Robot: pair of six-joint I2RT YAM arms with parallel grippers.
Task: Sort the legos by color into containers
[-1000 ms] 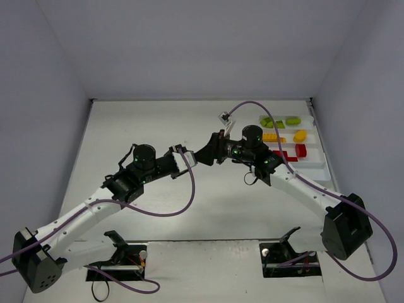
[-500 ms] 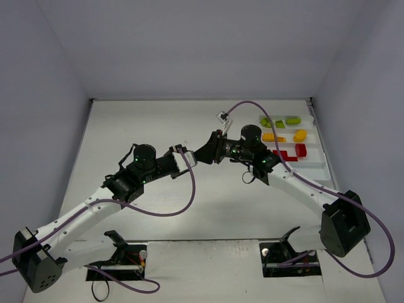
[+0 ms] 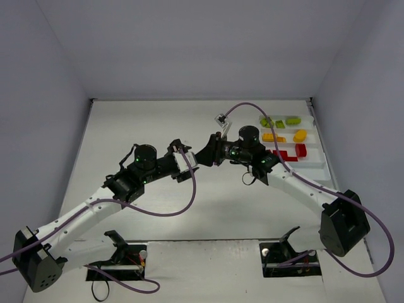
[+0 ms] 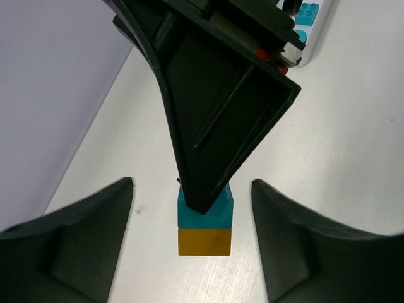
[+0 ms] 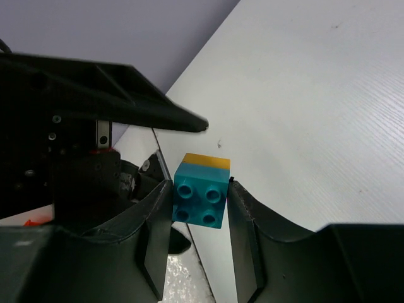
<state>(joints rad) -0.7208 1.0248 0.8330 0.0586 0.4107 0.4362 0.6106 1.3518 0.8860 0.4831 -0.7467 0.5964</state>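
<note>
The cyan half of the stack will go to the right in the top view with my right gripper, which will release it over the tray's near row (image 3: 310, 172), since a cyan brick lies there.
A two-brick lego stack, cyan (image 5: 201, 196) on yellow-orange (image 5: 207, 160), hangs above the table in mid-scene. My right gripper (image 5: 199, 203) is shut on its cyan half, one finger pressed to each side. In the left wrist view the same stack (image 4: 204, 230) shows below the right gripper's dark finger (image 4: 221, 113). My left gripper (image 4: 192, 189) stands open around it, with a gap on both sides. From above, the two grippers meet tip to tip (image 3: 197, 156). The white tray of containers (image 3: 315, 165) at the right holds green (image 3: 278, 121), orange (image 3: 300, 135) and red (image 3: 293, 153) legos in separate rows.
A cyan brick (image 4: 308, 14) lies in the tray's near end (image 4: 315, 38), seen in the left wrist view. Purple cables (image 3: 189, 189) loop off both arms. White walls enclose the table on three sides.
My left gripper's jaws have spread apart and let go of the stack. The right gripper has edged slightly left and keeps its hold on the cyan brick.
</note>
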